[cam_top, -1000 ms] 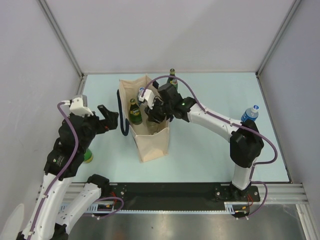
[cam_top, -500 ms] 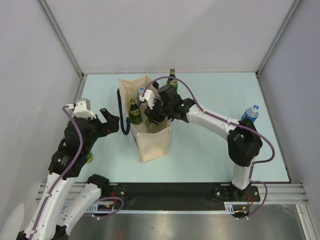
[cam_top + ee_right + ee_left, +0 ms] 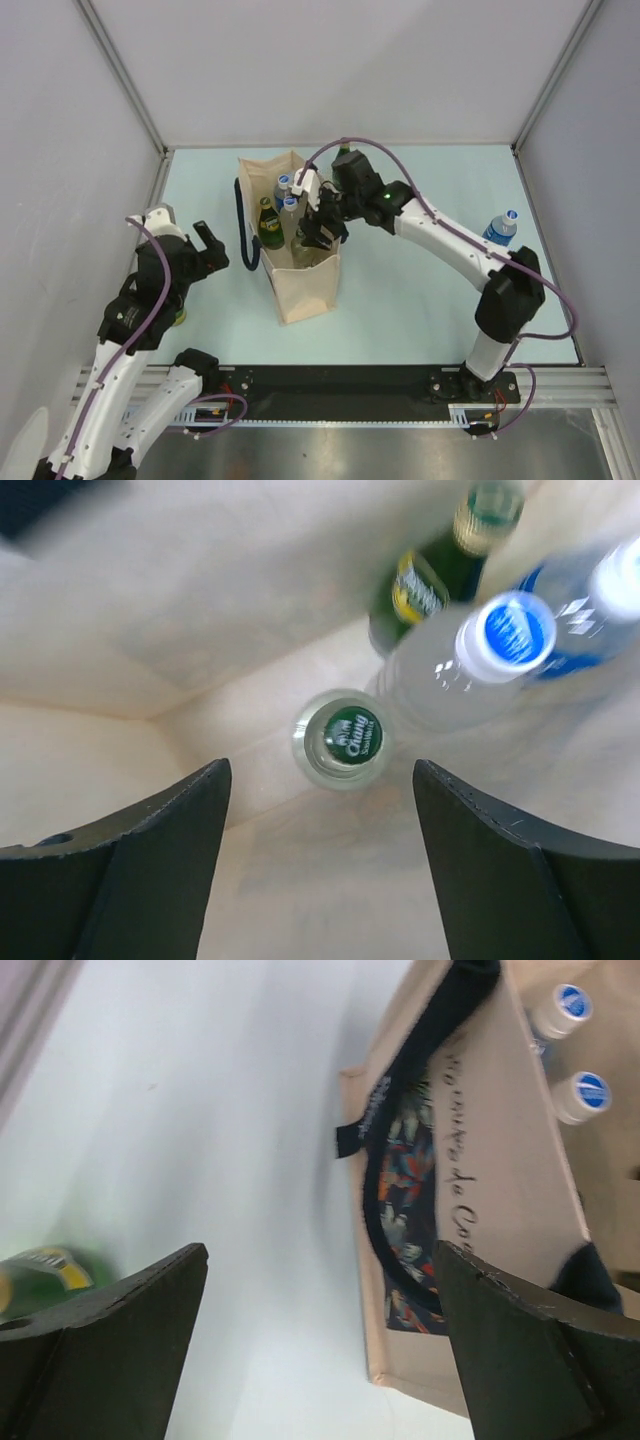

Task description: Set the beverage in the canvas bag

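My left gripper turns away from the bag (image 3: 300, 285) next and moves back, down onto the green bottle's neck (image 3: 180, 316), since this drink is still outside the bag.
The canvas bag (image 3: 300, 285) stands upright mid-table, beige with a navy handle (image 3: 400, 1160). Inside it stand a clear bottle with a green cap (image 3: 342, 738), a green bottle (image 3: 425, 585) and two blue-capped water bottles (image 3: 512, 630). My right gripper (image 3: 318, 228) hovers over the bag's mouth, directly above the green-capped bottle; it (image 3: 320, 870) is open, its fingers clear of the bottle, and holds nothing. Left of the bag my left gripper (image 3: 205, 250) is wide open and empty, with the bag's side (image 3: 520, 1210) ahead of it (image 3: 320, 1360).
A blue-capped water bottle (image 3: 497, 228) stands on the table at the right, by the right arm's elbow. A green bottle (image 3: 178, 315) stands under the left arm, also seen at the left wrist view's lower left (image 3: 35, 1275). Walls enclose three sides of the table.
My right gripper has gone from shut to open, letting go of the green-capped bottle inside the bag, and has lifted slightly. The left arm has drawn back leftward and nearer, away from the bag.
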### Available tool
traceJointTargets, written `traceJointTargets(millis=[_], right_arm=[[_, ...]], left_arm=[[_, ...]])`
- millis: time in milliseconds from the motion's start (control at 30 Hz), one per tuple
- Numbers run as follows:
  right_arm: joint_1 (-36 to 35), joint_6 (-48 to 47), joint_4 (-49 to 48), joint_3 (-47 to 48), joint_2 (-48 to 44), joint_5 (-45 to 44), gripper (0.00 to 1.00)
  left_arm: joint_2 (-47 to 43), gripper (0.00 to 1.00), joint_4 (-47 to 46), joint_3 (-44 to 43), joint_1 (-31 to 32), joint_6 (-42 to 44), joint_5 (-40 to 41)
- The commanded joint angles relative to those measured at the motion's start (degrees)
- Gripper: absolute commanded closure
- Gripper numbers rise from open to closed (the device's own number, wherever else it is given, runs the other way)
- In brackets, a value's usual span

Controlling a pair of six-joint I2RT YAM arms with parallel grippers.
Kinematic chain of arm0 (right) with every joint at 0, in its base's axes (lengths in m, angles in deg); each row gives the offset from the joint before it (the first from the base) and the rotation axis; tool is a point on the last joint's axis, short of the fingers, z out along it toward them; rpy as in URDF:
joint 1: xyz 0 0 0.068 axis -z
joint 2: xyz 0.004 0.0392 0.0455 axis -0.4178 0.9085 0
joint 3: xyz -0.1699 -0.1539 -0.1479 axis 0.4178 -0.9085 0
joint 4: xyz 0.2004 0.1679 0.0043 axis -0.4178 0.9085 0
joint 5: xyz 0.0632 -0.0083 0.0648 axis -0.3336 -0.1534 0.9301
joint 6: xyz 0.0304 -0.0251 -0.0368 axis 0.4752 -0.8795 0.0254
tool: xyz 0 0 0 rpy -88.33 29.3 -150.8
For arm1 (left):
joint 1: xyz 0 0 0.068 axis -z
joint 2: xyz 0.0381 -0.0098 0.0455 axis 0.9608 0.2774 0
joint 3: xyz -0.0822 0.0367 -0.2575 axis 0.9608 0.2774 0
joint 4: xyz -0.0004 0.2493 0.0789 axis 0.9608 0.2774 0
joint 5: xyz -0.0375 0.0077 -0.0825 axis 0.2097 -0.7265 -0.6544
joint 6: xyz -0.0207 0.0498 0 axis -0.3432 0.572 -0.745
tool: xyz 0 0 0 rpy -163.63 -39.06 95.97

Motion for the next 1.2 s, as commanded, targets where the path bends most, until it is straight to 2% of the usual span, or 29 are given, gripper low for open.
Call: traceJointTargets(millis=[0,167,267,433,533,600,733,867,1067,1167], right_arm=[[0.9,-3.81,6.24,5.87,-8.13,7.43,0.21],[3.18,-3.29,9.94,9.65,-10.5,10.59,0.21],[4.33,-2.14,10.91,10.36,-11.73,12.35,0.21],[7.31,-0.82,11.44,8.25,-14.72,14.55,0.2],[9.25,-0.47,11.43,6.23,-16.13,15.34,0.2],[10.74,0.23,11.08,5.0,-16.83,15.87,0.2],[12.94,1.73,10.38,2.54,-18.59,16.92,0.2],[14.7,2.61,9.77,0.25,-19.64,17.54,0.19],[17.25,3.05,9.76,-1.5,-20.96,19.03,0.18],[18.39,3.48,9.59,-2.12,-21.58,19.91,0.18]], left_arm=[[-0.34,0.0,6.68,-3.39,-0.1,-2.97,9.17],[-1.84,0.0,10.73,-3.48,-0.45,-4.9,16.89],[-1.32,0.0,11.7,-4.18,-1.94,-5.0,17.53],[0.7,0.0,11.0,-4.89,-8.0,-2.72,12.44],[2.55,0.0,10.3,-6.11,-15.98,-0.87,6.99],[4.13,0.0,11.35,-7.43,-18.29,-1.04,4.7],[5.98,0.0,15.29,-9.1,-21.01,-4.28,5.65],[7.56,0.0,17.06,-7.09,-23.3,-7.1,7.77],[8.7,0.01,12.68,-1.9,-31.39,-5.61,3.64],[10.2,0.06,9.95,-0.23,-34.9,-4.3,1.1]])
